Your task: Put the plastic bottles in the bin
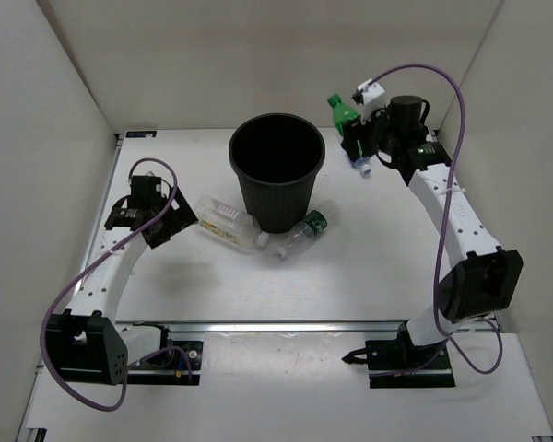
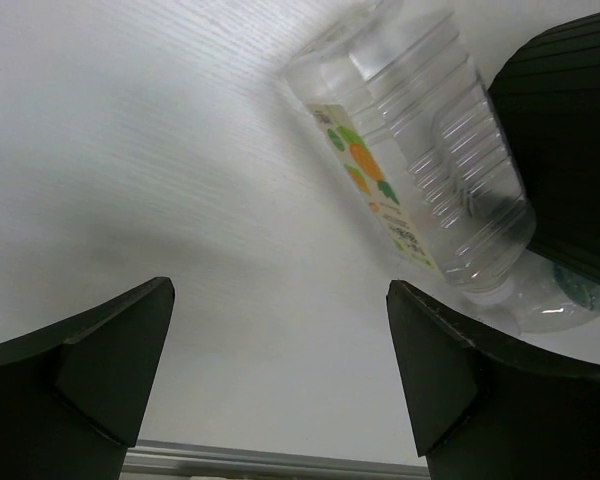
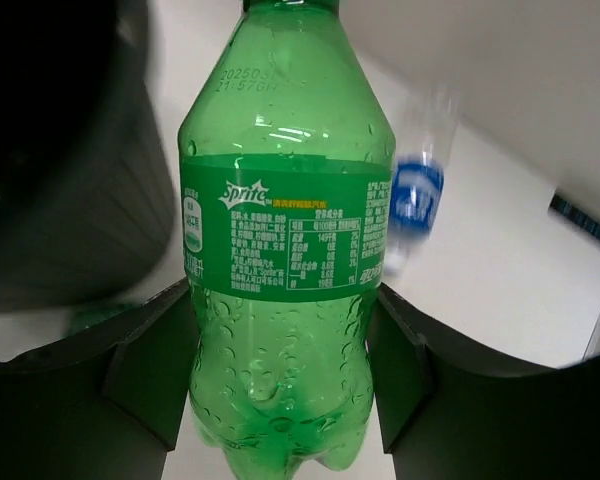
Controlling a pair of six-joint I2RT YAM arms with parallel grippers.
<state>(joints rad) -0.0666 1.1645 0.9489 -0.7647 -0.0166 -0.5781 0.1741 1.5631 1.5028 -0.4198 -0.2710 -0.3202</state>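
Observation:
The robot next needs to lift the green Sprite bottle with its right gripper, then carry it across the bin's rim, over the bin's opening (image 1: 276, 148).
My right gripper (image 1: 354, 138) (image 3: 285, 360) is shut on a green Sprite bottle (image 1: 342, 111) (image 3: 285, 290), pads pressed to both sides of its lower body, right of the black bin (image 1: 276, 170) (image 3: 60, 150). Just beyond it is a blue-labelled clear bottle (image 1: 363, 167) (image 3: 416, 198), blurred in the right wrist view. A wide bottle with a yellowish label (image 1: 227, 222) (image 2: 430, 150) lies against the bin's (image 2: 570, 140) front left. A green-labelled clear bottle (image 1: 303, 232) lies at the bin's front right. My left gripper (image 1: 172, 221) (image 2: 280, 360) stands open over bare table, short of the wide bottle.
White walls close the table (image 1: 350, 276) in at the back and on both sides. A metal rail (image 1: 286, 325) runs along the near edge between the arm bases.

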